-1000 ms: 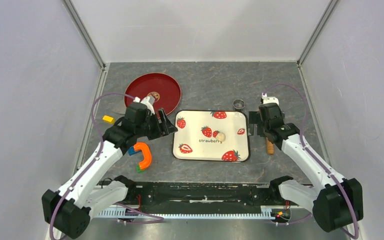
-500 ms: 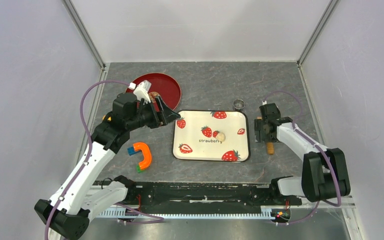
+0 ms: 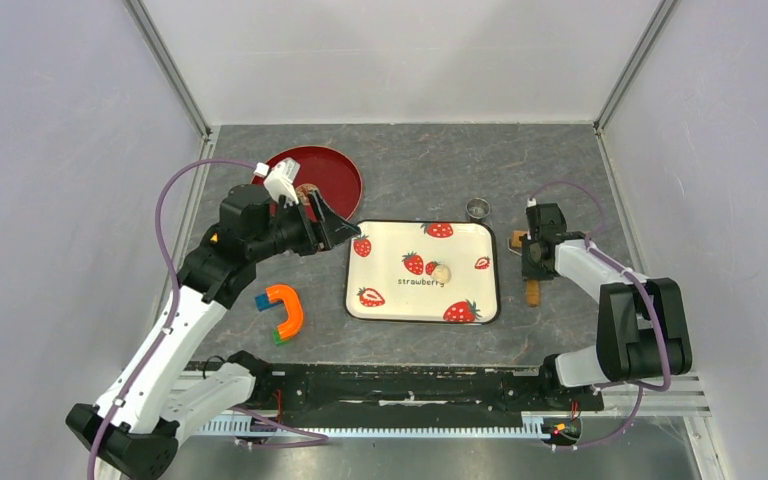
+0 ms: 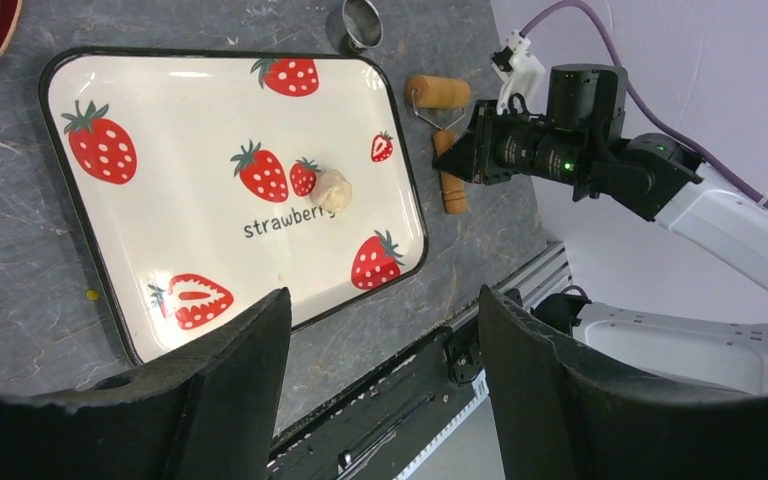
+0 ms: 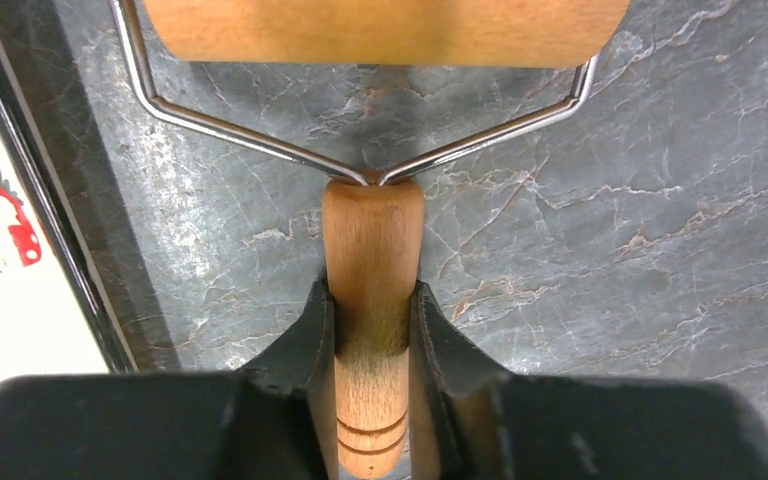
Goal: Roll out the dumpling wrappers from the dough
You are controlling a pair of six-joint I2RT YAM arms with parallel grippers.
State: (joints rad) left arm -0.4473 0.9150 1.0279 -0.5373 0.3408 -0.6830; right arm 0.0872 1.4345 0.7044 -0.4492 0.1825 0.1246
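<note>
I will raise my right gripper, carry the roller (image 3: 533,292) over the strawberry tray (image 3: 390,240) toward my left gripper and release it, since that gripper's fingers are open and empty.
The dough (image 3: 441,272) is a small pale ball near the middle of the strawberry tray (image 3: 390,240); the left wrist view also shows the dough (image 4: 332,190) on the tray (image 4: 180,120). No dumpling wrappers are in view. A wooden roller (image 3: 533,292) lies on the table just right of the tray. My right gripper (image 5: 370,300) is shut on its handle (image 5: 372,240), below the wire yoke and drum (image 5: 380,30). My left gripper (image 3: 345,232) hangs open and holds nothing above the tray's far left corner, its jaws wide apart (image 4: 385,300).
A small metal ring (image 3: 477,208) stands behind the tray's far right corner. A red plate (image 3: 335,175) lies at the back left, partly under the left arm. An orange and blue U-shaped toy (image 3: 285,310) lies left of the tray. Grey walls close in both sides.
My right gripper came down over the roller handle and shut on it. The left arm lifted and swung a little towards the back, its jaws staying open.
</note>
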